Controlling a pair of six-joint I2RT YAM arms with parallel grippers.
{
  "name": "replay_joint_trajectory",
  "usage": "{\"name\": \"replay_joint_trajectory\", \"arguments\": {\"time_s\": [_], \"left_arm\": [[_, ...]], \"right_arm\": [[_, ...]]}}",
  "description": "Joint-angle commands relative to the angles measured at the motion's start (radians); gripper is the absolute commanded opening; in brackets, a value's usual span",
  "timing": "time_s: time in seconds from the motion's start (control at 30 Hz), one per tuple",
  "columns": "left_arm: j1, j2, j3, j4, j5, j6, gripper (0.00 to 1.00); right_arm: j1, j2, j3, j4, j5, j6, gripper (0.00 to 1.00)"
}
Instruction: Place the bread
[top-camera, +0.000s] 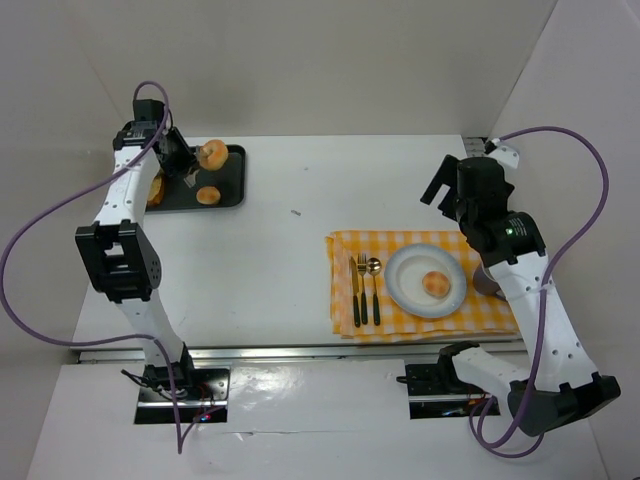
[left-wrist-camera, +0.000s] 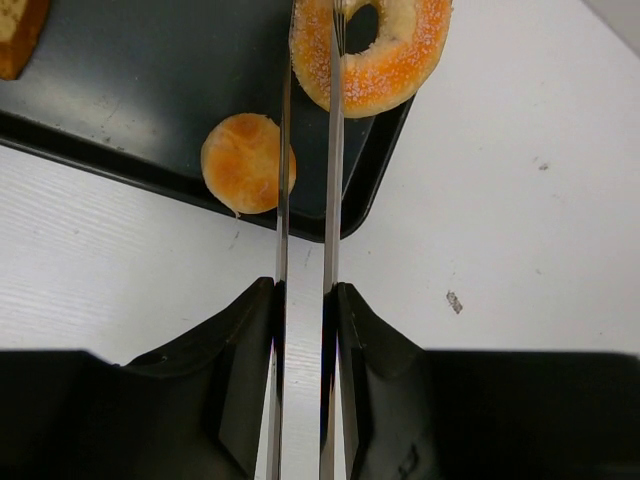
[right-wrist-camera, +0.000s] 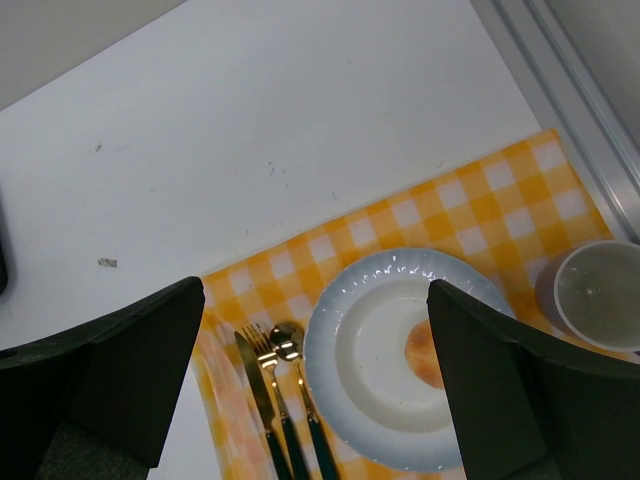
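Observation:
The bagel in the tongs will go with my left gripper over the plate's bare part beside the bun next, to the gripper's right in the top view, and come free there.
My left gripper is shut on a pair of thin metal tongs. The tong tips pinch a seeded bagel, held over the far right corner of the black tray. A small round bun lies on the tray, and a brown bread piece lies at its left end. My right gripper is open and empty, above the blue-rimmed plate, which holds one bun.
The plate rests on a yellow checked placemat. A knife, fork and spoon lie left of the plate. A cup stands at its right. White walls enclose the table.

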Motion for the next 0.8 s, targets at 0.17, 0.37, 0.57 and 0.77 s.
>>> {"name": "replay_joint_trajectory", "arguments": {"time_s": [0.17,0.37,0.57,0.77], "left_arm": [[0.013,-0.139,-0.026,0.011,0.001,0.051,0.20],[-0.066,-0.263,-0.135,-0.008,0.024,0.100,0.20],[-0.318,-0.417,-0.296,0.002,0.024,0.084,0.20],[-0.586,-0.506,-0.425,0.037,0.050,-0.019,0.20]], "right_arm": [[-0.005,-0.031,0.011,0.050,0.002,0.007,1.00],[-0.005,-0.031,0.022,0.041,0.011,0.007,1.00],[-0.005,-0.041,0.042,0.032,0.030,0.007,1.00],[-0.005,-0.060,0.060,0.022,0.039,-0.002,1.00]]}}
